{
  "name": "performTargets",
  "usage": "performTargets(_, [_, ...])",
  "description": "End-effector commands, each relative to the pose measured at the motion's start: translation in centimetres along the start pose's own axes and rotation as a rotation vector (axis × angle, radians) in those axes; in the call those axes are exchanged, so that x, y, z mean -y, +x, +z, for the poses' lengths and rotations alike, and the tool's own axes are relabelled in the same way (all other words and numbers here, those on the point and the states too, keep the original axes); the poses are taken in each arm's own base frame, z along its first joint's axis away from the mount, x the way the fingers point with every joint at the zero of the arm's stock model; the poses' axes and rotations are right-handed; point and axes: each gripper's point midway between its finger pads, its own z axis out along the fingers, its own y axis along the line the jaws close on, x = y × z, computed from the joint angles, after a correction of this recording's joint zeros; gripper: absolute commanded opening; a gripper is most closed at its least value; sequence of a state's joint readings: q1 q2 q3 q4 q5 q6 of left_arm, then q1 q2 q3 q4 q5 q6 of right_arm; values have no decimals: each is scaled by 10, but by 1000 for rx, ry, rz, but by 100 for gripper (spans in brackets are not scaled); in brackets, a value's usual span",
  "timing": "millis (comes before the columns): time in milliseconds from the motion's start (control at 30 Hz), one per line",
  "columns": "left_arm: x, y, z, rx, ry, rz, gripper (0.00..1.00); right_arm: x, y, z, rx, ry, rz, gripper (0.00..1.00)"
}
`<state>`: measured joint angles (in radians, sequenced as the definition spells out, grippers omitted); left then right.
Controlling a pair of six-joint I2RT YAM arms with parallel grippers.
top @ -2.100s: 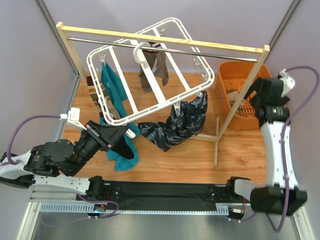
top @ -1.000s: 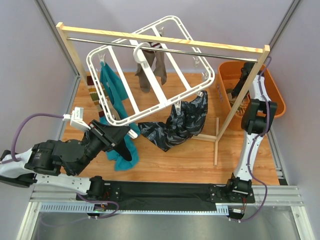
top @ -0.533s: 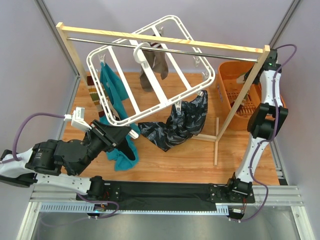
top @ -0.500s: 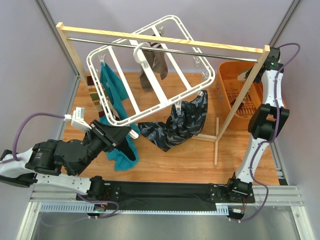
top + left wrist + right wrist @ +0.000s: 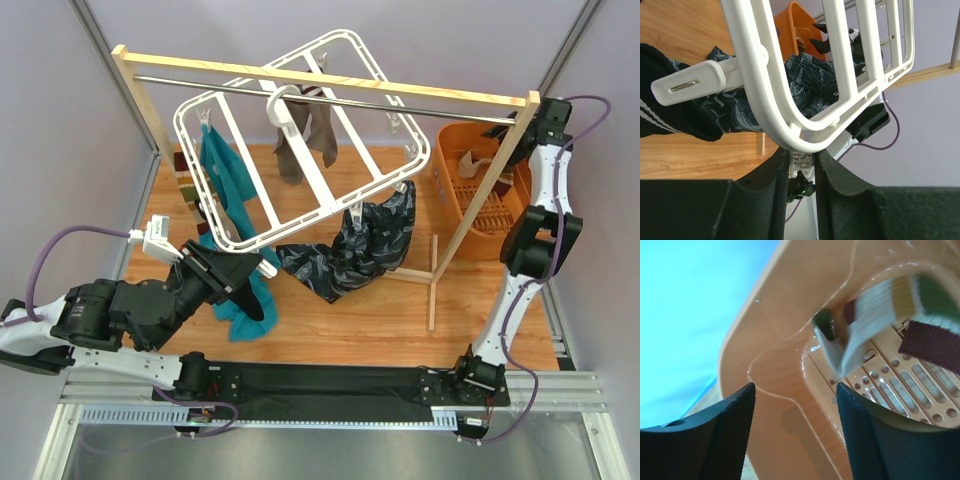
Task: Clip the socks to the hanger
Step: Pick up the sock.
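My right gripper moves down past the basket rim to the beige striped sock (image 5: pixel 875 315), onto its pale end (image 5: pixel 854 342), next.
The white hanger (image 5: pixel 300 180) hangs tilted from the rail. A teal sock (image 5: pixel 218 172) and a grey-brown sock (image 5: pixel 300 140) dangle from it. My left gripper (image 5: pixel 260 265) is at its near corner, the fingers (image 5: pixel 775 185) shut on a small white clip (image 5: pixel 802 159) under the frame (image 5: pixel 790 120). A black sock with white stripes (image 5: pixel 670 120) hangs beside another clip (image 5: pixel 687 85). My right gripper (image 5: pixel 548 108) is low at the orange basket (image 5: pixel 500 215), open and holding nothing (image 5: pixel 794 390). A beige striped sock (image 5: pixel 875 315) lies in the basket.
A wooden rack with a metal rail (image 5: pixel 330 85) spans the back, its right leg (image 5: pixel 480 200) slanting in front of the basket. A dark glossy patterned cloth (image 5: pixel 350 245) hangs from the hanger's near side. Purple walls stand close on both sides.
My right arm has moved down and across to the basket, and its jaws now stand open. The striped sock stays in the basket. The left arm has held still.
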<state>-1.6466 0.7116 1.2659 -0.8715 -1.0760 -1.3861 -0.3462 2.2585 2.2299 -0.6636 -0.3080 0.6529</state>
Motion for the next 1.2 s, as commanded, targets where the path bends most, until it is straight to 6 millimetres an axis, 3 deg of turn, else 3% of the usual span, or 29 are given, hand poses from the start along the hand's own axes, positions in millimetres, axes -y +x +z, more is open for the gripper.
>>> performTargets(0, [-12,11,-2,-49,-30,58,0,-1,4,12,-35,-26,-13,68])
performTargets(67, [-12,10,-2,-46,-30,61,0,9,17,6,-80,13,-14,67])
performTargets(167, [-12,8,-2,-40,-29,62,0,16,12,-20,-14,87,13,63])
performTargets(200, [-13,8,-1,-37,-30,62,0,33,13,-31,30,168,32,62])
performTargets(267, [-13,9,-1,-40,-28,59,0,47,9,-35,89,236,93,63])
performTargets(600, [-9,15,1,-48,-23,72,0,75,-19,7,268,296,364,82])
performTargets(800, [-4,19,3,-56,-16,88,0,96,-26,36,343,329,414,81])
performTargets(933, [-2,17,2,-56,-18,97,0,93,-38,52,408,272,382,71])
performTargets(1100, [-3,21,4,-56,-28,101,0,90,-53,67,435,255,359,71])
performTargets(1167, [-3,21,4,-58,-29,99,0,103,-42,77,403,304,372,71])
